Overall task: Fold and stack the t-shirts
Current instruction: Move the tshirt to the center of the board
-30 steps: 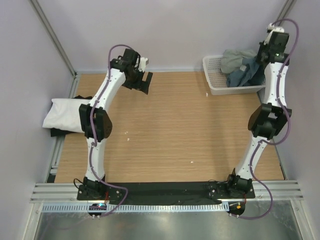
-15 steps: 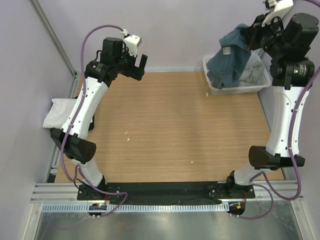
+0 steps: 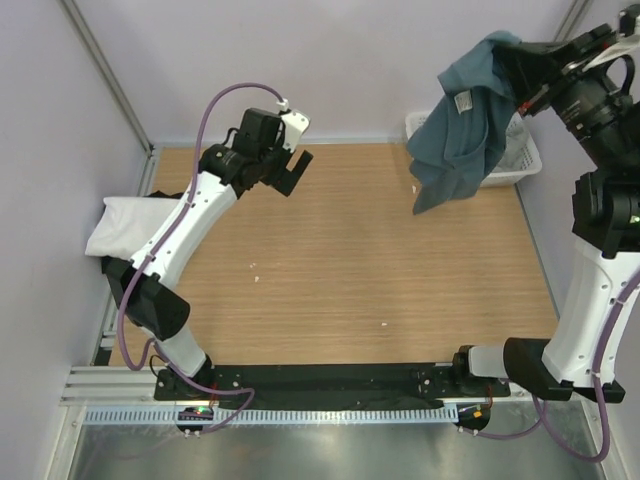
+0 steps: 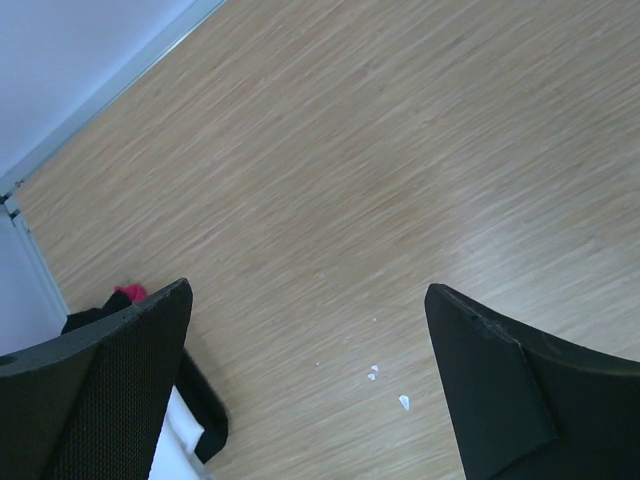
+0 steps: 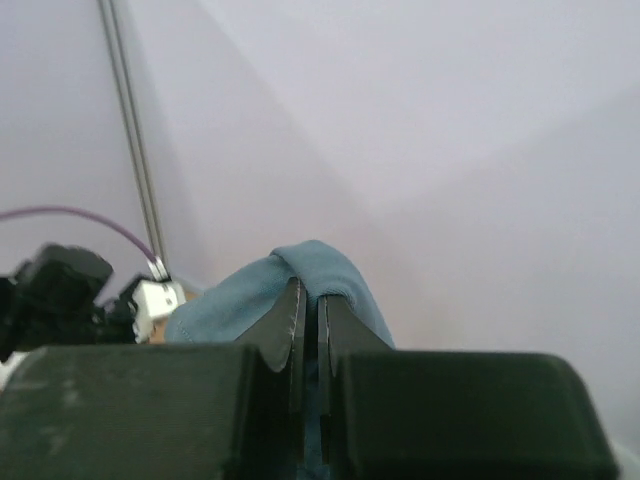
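Observation:
My right gripper should lower the slate-blue t-shirt onto the wood before the basket next, tipping its fingers down toward the table, since the t-shirt hangs high.
My right gripper [image 3: 508,48] is shut on a fold of the slate-blue t-shirt [image 3: 458,120] and holds it high, so it hangs over the basket and the table's back right. In the right wrist view the cloth [image 5: 322,262] drapes over my shut right gripper [image 5: 310,292]. My left gripper [image 3: 292,172] is open and empty above the table's back left; its view shows the left gripper [image 4: 308,292] over bare wood. The folded white t-shirt [image 3: 120,222] lies at the left edge on the black t-shirt [image 4: 205,412]. The grey-green t-shirt is partly hidden in the basket.
The white mesh basket [image 3: 520,162] stands at the back right, partly behind the hanging shirt. Small white specks [image 3: 254,268] lie on the wooden table [image 3: 340,270]. Walls enclose the back and both sides. A small red item [image 4: 128,292] lies by the black cloth.
My right gripper has lifted the slate-blue shirt up out of the basket and it now hangs free. My left gripper has swung slightly right and higher over the table.

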